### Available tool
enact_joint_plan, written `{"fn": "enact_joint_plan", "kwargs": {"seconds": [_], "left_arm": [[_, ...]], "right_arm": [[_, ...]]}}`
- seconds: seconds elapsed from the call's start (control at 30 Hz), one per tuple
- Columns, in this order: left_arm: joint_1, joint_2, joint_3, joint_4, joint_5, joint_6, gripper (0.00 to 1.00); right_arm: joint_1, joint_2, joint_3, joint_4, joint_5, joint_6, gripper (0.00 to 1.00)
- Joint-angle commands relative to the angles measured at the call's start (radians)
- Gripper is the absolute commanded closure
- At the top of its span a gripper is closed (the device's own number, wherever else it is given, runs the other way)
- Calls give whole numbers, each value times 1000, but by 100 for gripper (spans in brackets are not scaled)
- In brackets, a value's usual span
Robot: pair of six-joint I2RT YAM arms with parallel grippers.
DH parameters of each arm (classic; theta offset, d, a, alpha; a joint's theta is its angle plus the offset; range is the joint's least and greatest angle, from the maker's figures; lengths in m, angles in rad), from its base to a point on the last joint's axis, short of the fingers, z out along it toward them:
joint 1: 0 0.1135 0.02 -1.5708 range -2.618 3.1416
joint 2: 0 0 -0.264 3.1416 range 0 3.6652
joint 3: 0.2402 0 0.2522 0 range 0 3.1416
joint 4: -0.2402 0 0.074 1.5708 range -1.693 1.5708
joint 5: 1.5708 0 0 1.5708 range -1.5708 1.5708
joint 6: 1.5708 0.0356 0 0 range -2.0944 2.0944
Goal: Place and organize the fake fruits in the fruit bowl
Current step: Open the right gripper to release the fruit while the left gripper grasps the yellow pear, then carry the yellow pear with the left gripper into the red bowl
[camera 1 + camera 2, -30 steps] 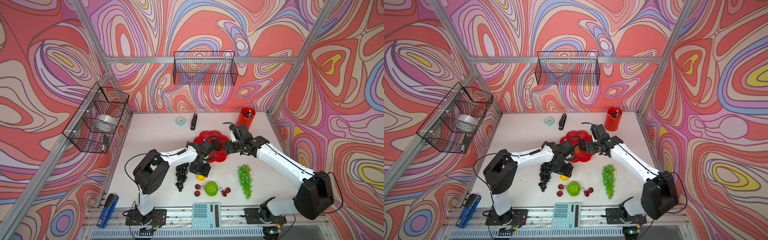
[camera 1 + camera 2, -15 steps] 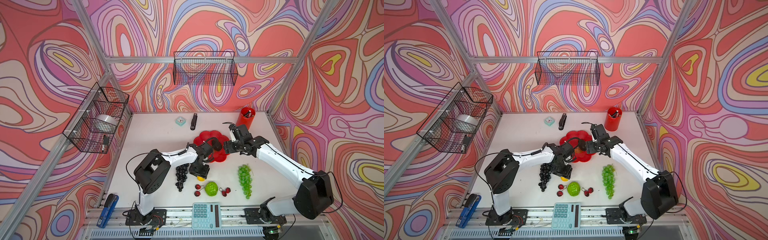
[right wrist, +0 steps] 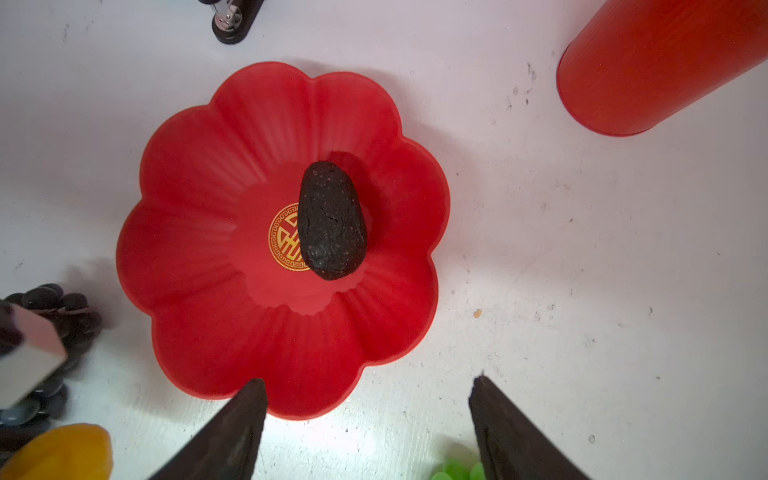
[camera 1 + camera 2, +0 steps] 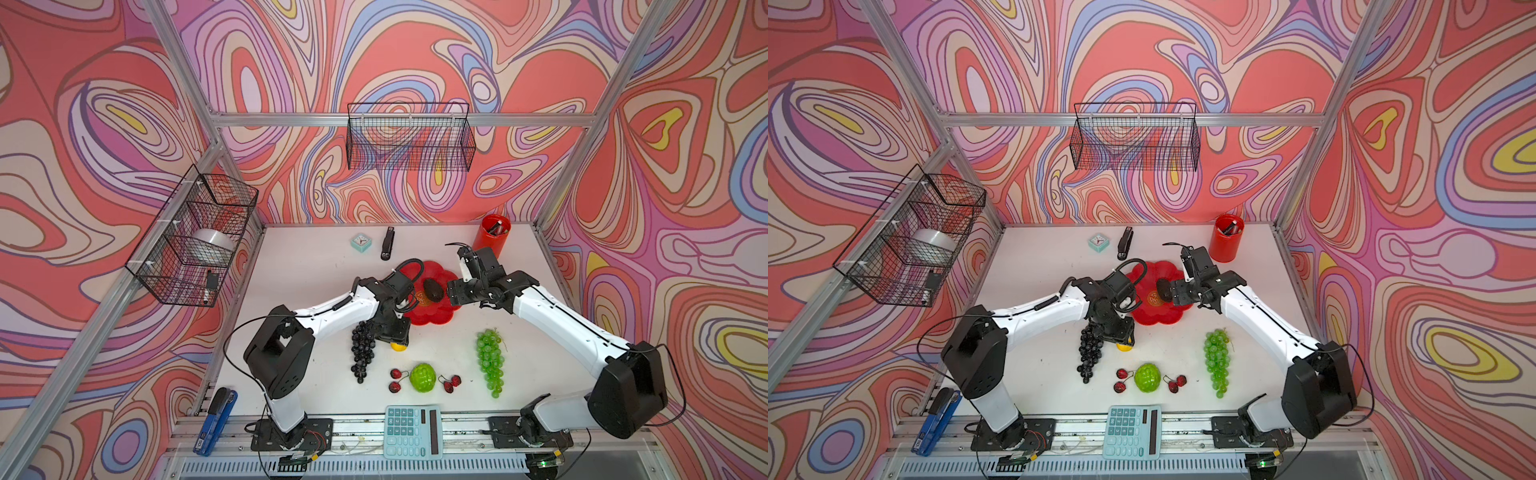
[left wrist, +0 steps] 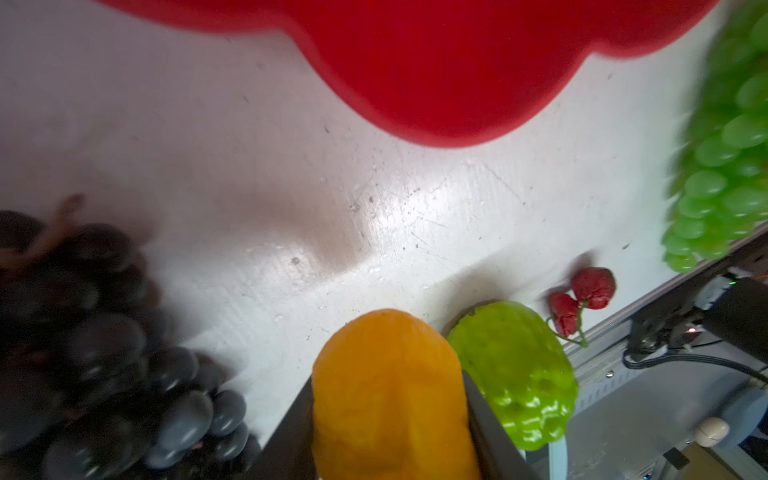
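The yellow-orange pear needs to go outward over the bowl's rim next. My left gripper will raise it, then lower it and let it go on the bowl's bare bottom (image 4: 1148, 287) beside the avocado.
The red scalloped fruit bowl (image 4: 432, 314) (image 3: 216, 232) holds the dark avocado (image 4: 432, 289) (image 3: 331, 220) beside its gold emblem. My left gripper (image 4: 392, 332) (image 5: 386, 378) points down in front of the bowl, shut on the yellow-orange pear (image 4: 399, 347) (image 5: 390, 407), close to the table. The purple grape bunch (image 4: 362, 349) lies right beside it. My right gripper (image 4: 455, 291) (image 3: 368, 381) hovers open and empty at the bowl's right rim. The green grapes (image 4: 490, 361), the lime-green fruit (image 4: 422, 377) and two cherry pairs (image 4: 395, 380) (image 4: 452, 381) lie on the table nearer the front.
A tall red pen cup (image 4: 492, 239) stands behind the right gripper. A black stapler (image 4: 388, 243) and a small clock (image 4: 360, 242) lie at the back. A calculator (image 4: 412, 432) and a blue stapler (image 4: 216, 419) sit at the front edge. Wire baskets hang on the walls.
My left gripper has dropped from the bowl's left edge down over the yellow-orange pear, and its jaws have narrowed onto it. The right arm has stayed still.
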Motion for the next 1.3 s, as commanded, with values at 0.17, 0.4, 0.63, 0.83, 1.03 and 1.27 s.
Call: {"fn": "enact_joint_plan", "kwargs": {"seconds": [0.17, 0.4, 0.63, 0.83, 1.03, 1.27], "left_arm": [[100, 126, 323, -95, 2, 74, 62], [139, 419, 667, -127, -37, 102, 62], [157, 651, 927, -152, -56, 82, 62], [159, 713, 941, -111, -40, 48, 62], [158, 742, 934, -83, -18, 33, 61], [157, 748, 913, -51, -8, 17, 53]], "right_arm": [[3, 14, 67, -17, -17, -6, 21], [3, 2, 82, -51, -41, 5, 22], [3, -22, 83, -75, -26, 5, 21], [4, -54, 54, -79, -27, 16, 21], [4, -76, 34, -80, -27, 29, 22], [5, -80, 28, -81, -23, 32, 22]]}}
